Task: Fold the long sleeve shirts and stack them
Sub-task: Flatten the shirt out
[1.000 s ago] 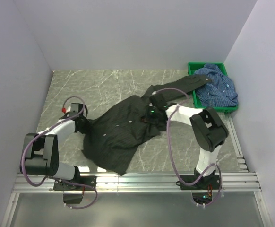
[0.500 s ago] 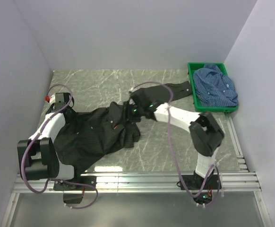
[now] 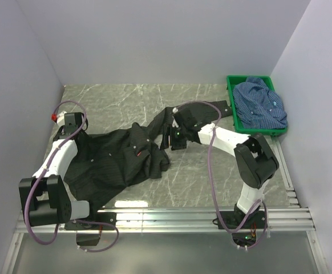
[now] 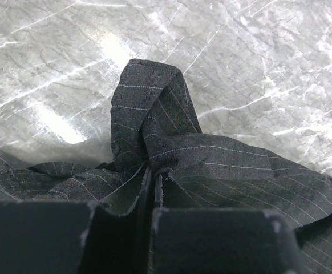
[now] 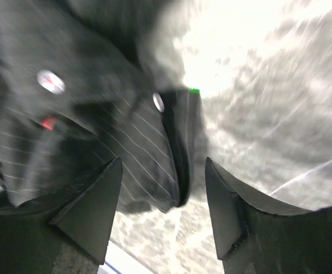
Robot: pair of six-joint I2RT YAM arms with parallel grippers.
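The shirt lies crumpled with its near part by the metal bar. My left gripper needs to pull the shirt's pinched fold outward over the marble table and open.
The black long sleeve shirt (image 3: 112,162) lies crumpled on the left half of the marble table, one sleeve (image 3: 209,108) trailing right toward the crate. Its small red label (image 3: 138,153) shows. My left gripper (image 3: 71,121) is at the shirt's far left end, shut on a fold of the striped cloth (image 4: 154,114); in the left wrist view the gripper (image 4: 153,174) pinches it tight. My right gripper (image 3: 168,137) hovers at the shirt's right edge, open; in the right wrist view it (image 5: 163,194) has a hem of the shirt (image 5: 114,131) lying loose between its jaws. The blue checked shirt (image 3: 261,104) is bunched in the crate.
The green crate (image 3: 231,100) stands at the back right against the right wall. The left wall runs close beside my left gripper. Bare marble (image 3: 211,171) shows in front of the right arm, and the metal rail (image 3: 166,217) runs along the near edge.
My left gripper dragged the black shirt left and toward the back. The right gripper opened, released the cloth, and now hovers at the shirt's right edge.
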